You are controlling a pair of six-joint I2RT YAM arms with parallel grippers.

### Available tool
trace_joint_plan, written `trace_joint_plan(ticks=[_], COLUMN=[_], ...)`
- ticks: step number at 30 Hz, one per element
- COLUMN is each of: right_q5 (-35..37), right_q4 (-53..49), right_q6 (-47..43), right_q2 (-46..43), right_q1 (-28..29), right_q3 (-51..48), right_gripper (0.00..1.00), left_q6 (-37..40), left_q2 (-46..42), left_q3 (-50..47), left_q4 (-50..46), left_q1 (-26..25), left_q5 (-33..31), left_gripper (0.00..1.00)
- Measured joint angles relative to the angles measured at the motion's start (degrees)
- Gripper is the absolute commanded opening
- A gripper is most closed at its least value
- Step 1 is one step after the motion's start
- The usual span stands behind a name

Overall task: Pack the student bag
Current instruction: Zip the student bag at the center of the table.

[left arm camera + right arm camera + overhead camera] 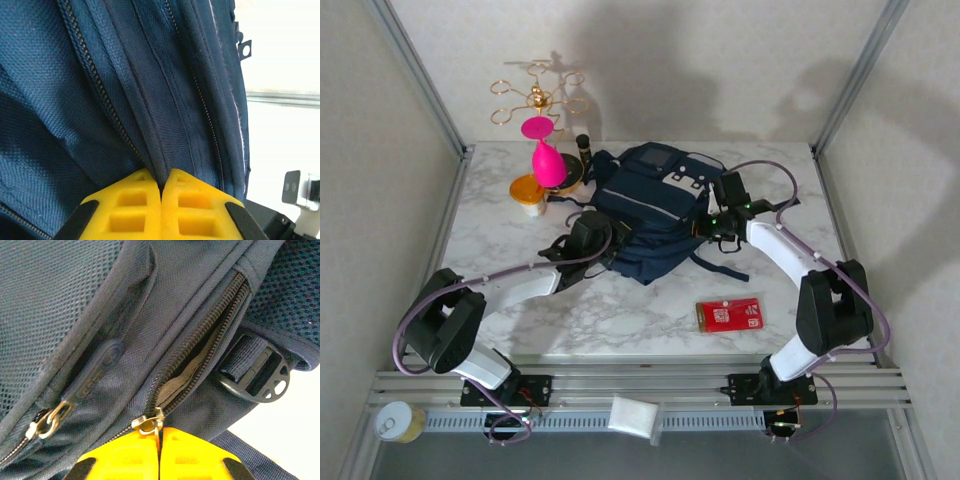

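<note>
I will next pull the fabric fold away from my base toward the orange cup with my left gripper, then release it.
The navy-blue student bag (655, 205) lies in the middle of the marble table (620, 310). At the bag's left side, my left gripper (582, 240) is shut on a fold of the bag's fabric (162, 165) between two zipper lines. My right gripper (720, 222) is at the bag's right side, shut on a metal zipper pull (156, 426). Beyond that pull the zipper (200, 355) gapes open and grey lining shows inside. A second zipper pull (47, 422) hangs to the left, and a strap buckle (260, 377) sits to the right.
A red card-like packet (730, 315) lies on the table in front of the bag. At the back left stand a pink goblet-shaped object (546, 155), an orange cup (527, 190), a dark tube (584, 148) and a gold wire stand (535, 97).
</note>
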Motion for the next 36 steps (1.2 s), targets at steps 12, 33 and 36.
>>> trace_joint_plan(ticks=[12,33,36], right_q5=[-1.9,-3.1,-5.2], right_q4=[1.6,21.2,21.1], right_q6=[-6.8,-31.3,-31.7], right_q2=[0.7,-3.2,-3.2], right_q1=[-1.2,-1.9,-2.3], right_q3=[0.6,-9.8,-9.4], right_gripper=[0.10,0.08,0.13], left_q6=[5.3,14.7,15.5], left_q2=[0.3,1.2,1.3], left_q3=[2.1,7.8,7.8], left_q4=[-2.5,-12.3,-12.3], left_q1=[2.5,9.8,10.5], left_q5=[4.3,7.1,8.3], left_gripper=[0.00,0.00,0.00])
